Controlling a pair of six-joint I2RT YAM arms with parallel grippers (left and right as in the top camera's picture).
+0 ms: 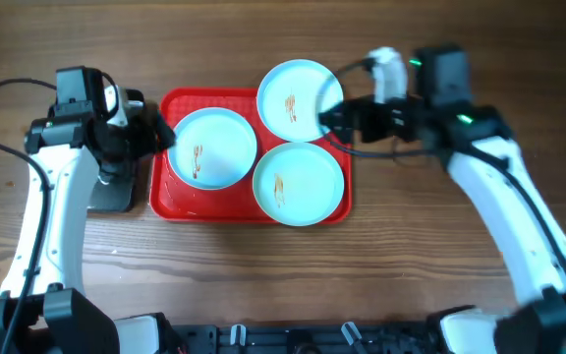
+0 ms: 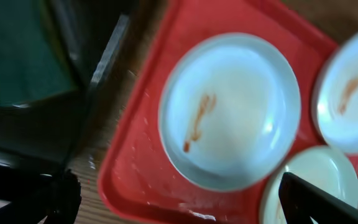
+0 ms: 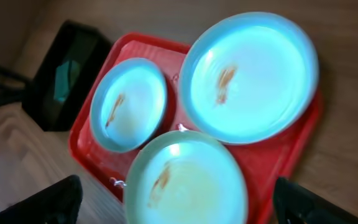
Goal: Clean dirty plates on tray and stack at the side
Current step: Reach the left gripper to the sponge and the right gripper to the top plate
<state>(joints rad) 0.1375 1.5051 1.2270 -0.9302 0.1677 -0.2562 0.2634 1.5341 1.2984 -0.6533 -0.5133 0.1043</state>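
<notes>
I will next lower my right gripper past the back plate to the facing rim of the plate nearest the black tray, as a red gap leaves finger room.
Three pale plates with yellowish-brown smears lie on the red tray (image 1: 199, 205): one at the left (image 1: 211, 147), one at the back right (image 1: 300, 100) overhanging the rim, one at the front right (image 1: 299, 183). My left gripper (image 1: 160, 138) is open and empty over the tray's left edge. In the left wrist view its jaws (image 2: 179, 208) hang above the tray (image 2: 135, 168), near the left plate (image 2: 229, 112). My right gripper (image 1: 332, 120) is open and empty beside the back right plate. In the right wrist view its jaws (image 3: 185, 205) straddle the front plate (image 3: 185, 180).
A small black tray (image 1: 116, 192) stands left of the red tray, under my left arm. It holds a green pad (image 2: 17, 62) and also shows in the right wrist view (image 3: 67, 74). Bare wooden table lies to the right and in front (image 1: 411, 256).
</notes>
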